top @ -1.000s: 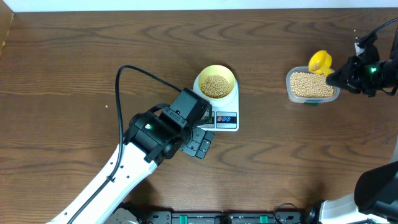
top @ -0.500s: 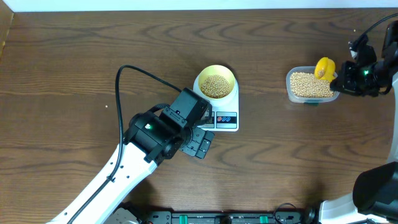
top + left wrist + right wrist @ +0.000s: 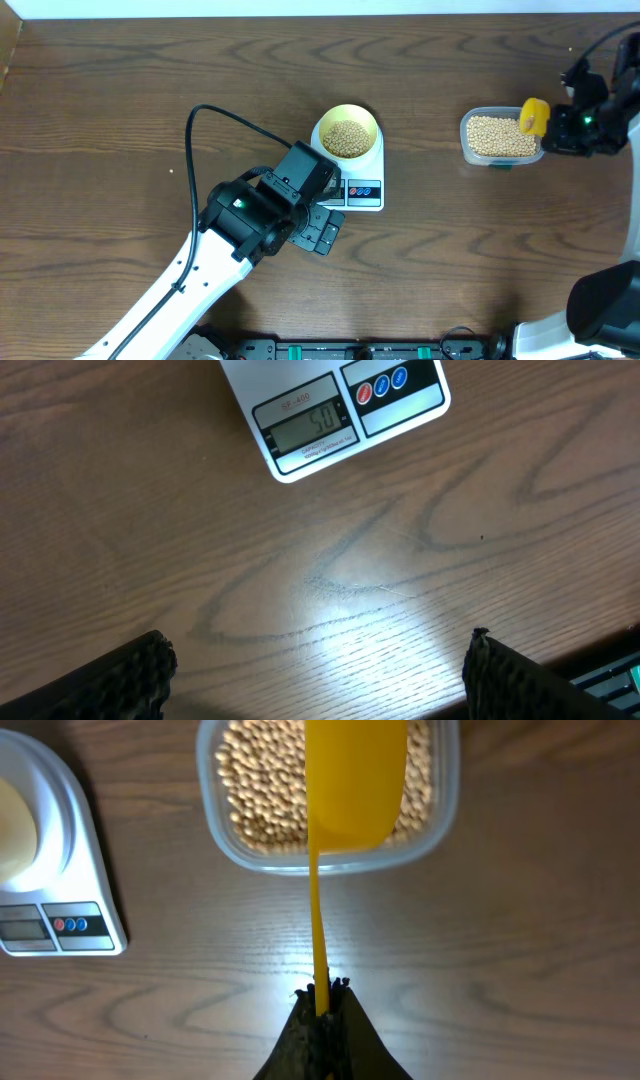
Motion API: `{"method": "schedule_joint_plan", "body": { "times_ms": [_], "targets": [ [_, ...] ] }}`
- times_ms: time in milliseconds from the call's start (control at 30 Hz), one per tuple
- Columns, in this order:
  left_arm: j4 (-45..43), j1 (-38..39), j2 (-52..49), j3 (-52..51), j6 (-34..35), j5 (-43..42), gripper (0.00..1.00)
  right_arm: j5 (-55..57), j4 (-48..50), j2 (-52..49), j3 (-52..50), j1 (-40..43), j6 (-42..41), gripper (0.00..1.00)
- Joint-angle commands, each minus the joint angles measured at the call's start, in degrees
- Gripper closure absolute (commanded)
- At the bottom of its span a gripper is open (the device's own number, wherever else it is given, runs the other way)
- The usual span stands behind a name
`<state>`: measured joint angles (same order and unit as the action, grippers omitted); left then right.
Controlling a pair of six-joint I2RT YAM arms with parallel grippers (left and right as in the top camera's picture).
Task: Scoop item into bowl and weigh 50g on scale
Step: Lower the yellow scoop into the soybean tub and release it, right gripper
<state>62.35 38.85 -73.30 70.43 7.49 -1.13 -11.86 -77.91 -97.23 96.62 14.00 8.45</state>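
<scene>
The yellow scoop in my right gripper goes down toward the clear tub point(image 3: 501, 138) onto the beans next and its handle comes free, because the scale already shows the wanted weight.
The pale-yellow bowl point(image 3: 349, 131) holds tan beans point(image 3: 347, 138) and stands on the white scale point(image 3: 368, 168). The scale's display point(image 3: 305, 429) reads 50 in the left wrist view. My left gripper point(image 3: 322, 230) is open and empty over the bare table just in front of the scale. My right gripper point(image 3: 562, 126) is shut on the handle of the yellow scoop point(image 3: 535, 116). It holds the scoop point(image 3: 354, 782) over the right end of the clear tub point(image 3: 501, 138), which is full of beans point(image 3: 262, 780).
The left arm's black cable point(image 3: 225, 117) loops over the table left of the scale. The tub point(image 3: 244, 857) stands to the right of the scale point(image 3: 60, 870), with bare wood between them.
My right gripper has drawn back to the right. The scoop has moved from above the tub's far edge to its right end. The left arm has not moved.
</scene>
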Motion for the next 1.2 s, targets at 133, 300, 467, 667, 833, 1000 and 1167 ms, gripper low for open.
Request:
{"method": "schedule_joint_plan", "body": {
  "times_ms": [133, 300, 467, 667, 833, 1000, 1167],
  "targets": [
    [0.0, 0.1, 0.2, 1.4, -0.3, 0.7, 0.06, 7.7, 3.0, 0.9, -2.3, -8.6, 1.4, 0.98],
    [0.0, 0.1, 0.2, 1.4, -0.3, 0.7, 0.06, 11.1, 3.1, 0.9, -4.3, -11.3, -0.9, 0.99],
    [0.0, 0.1, 0.2, 1.4, -0.3, 0.7, 0.06, 13.4, 2.6, 0.9, -4.8, -11.9, -3.1, 0.98],
    [0.0, 0.1, 0.2, 1.4, -0.3, 0.7, 0.06, 15.0, 3.0, 0.9, -6.0, -11.9, -3.3, 0.98],
    [0.0, 0.1, 0.2, 1.4, -0.3, 0.7, 0.06, 19.0, 5.0, 0.9, -9.3, -12.2, -4.1, 0.99],
    [0.0, 0.1, 0.2, 1.4, -0.3, 0.7, 0.06, 22.4, 9.2, 0.9, -13.2, -13.9, -4.1, 0.98],
    [0.0, 0.1, 0.2, 1.4, -0.3, 0.7, 0.06, 22.3, 13.3, 0.9, -16.6, -14.3, -4.1, 0.99]
  ]
}}
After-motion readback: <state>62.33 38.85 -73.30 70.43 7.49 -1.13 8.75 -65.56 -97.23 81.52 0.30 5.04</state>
